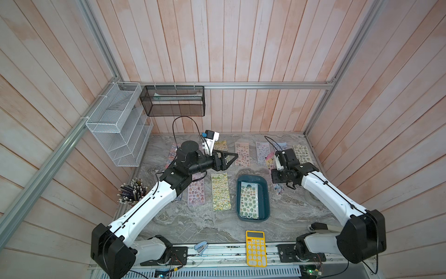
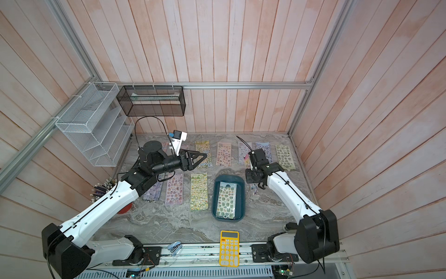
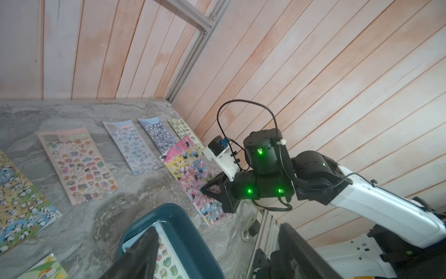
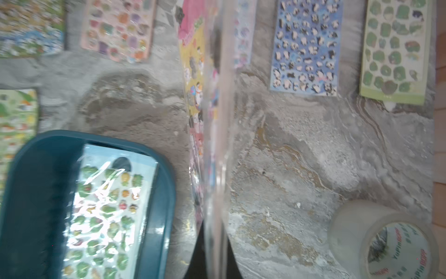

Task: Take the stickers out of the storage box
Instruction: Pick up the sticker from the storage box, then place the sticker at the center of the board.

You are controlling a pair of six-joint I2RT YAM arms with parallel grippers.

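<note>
I will next move my right gripper toward the roll and down. I will release the pink-and-yellow sticker sheet [image 4: 195, 72] on the tabletop between box and tape roll [image 4: 281, 190], which is bare.
The dark teal storage box [image 1: 265, 193] [image 2: 241, 193] sits mid-table with a green-figured sticker sheet [image 1: 248, 200] [image 2: 225, 200] lying in it. Several other stickers [image 1: 219, 192] lie flat in rows behind and left of the box. Just right of the box, my right gripper [image 1: 274, 173] [image 4: 214, 253] is shut on a pink-and-yellow sticker sheet [image 3: 185, 166] [image 4: 195, 72], held on edge over the table. My left gripper [image 1: 229, 158] [image 3: 217, 253] hovers behind and left of the box [image 3: 183, 229], open and empty.
A yellow calculator [image 1: 255, 248] and a stapler [image 1: 201, 247] lie at the front edge. A pencil cup [image 1: 132, 190] stands at the left. A tape roll [image 4: 386, 241] sits right of the held sheet. A white wire rack [image 1: 115, 125] and a black mesh basket [image 1: 172, 100] hang on the walls.
</note>
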